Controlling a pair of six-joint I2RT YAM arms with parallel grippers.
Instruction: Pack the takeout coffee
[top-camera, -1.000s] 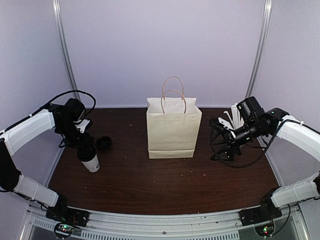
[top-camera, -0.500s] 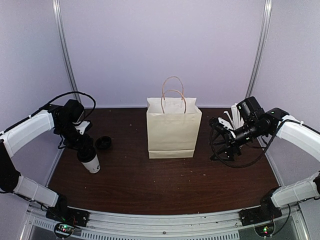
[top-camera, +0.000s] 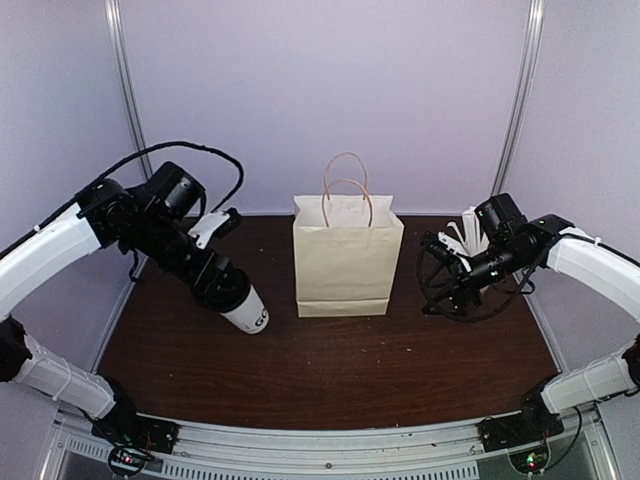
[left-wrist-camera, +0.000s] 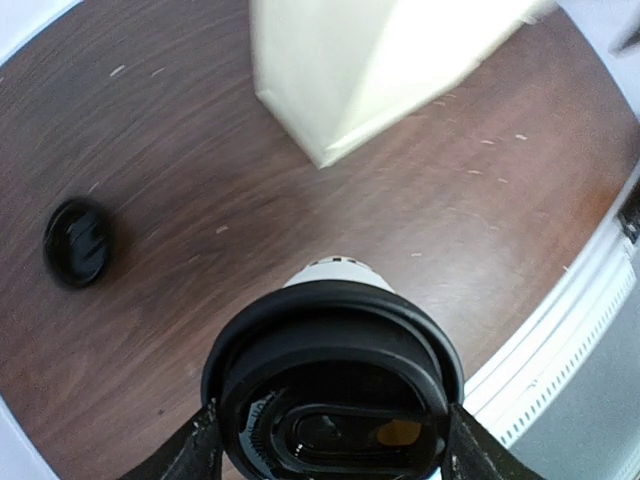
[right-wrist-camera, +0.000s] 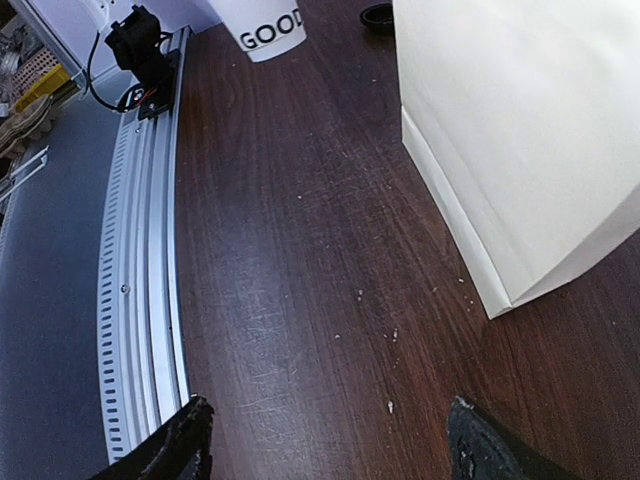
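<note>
The robot will next lower the cup in its left gripper back and to the right in the top view, onto the empty table in front of the bag.
My left gripper (top-camera: 222, 285) is shut on a takeout coffee cup (top-camera: 248, 314), white with dark lettering and a black lid. It holds the cup tilted above the table, just left of the paper bag (top-camera: 345, 255). In the left wrist view the black lid (left-wrist-camera: 335, 370) fills the space between my fingers (left-wrist-camera: 203, 445). My right gripper (top-camera: 440, 280) is open and empty, right of the bag. The right wrist view shows the cup (right-wrist-camera: 265, 25) and the bag (right-wrist-camera: 520, 140).
A loose black lid (left-wrist-camera: 78, 243) lies on the dark wooden table left of the bag, and also shows in the right wrist view (right-wrist-camera: 377, 15). A white cup of long white sticks (top-camera: 467, 233) stands behind my right arm. A metal rail (right-wrist-camera: 140, 250) runs along the near edge.
My left arm has lifted the cup off the table's left side and carried it right, towards the bag, tilting it. The right arm has barely moved.
</note>
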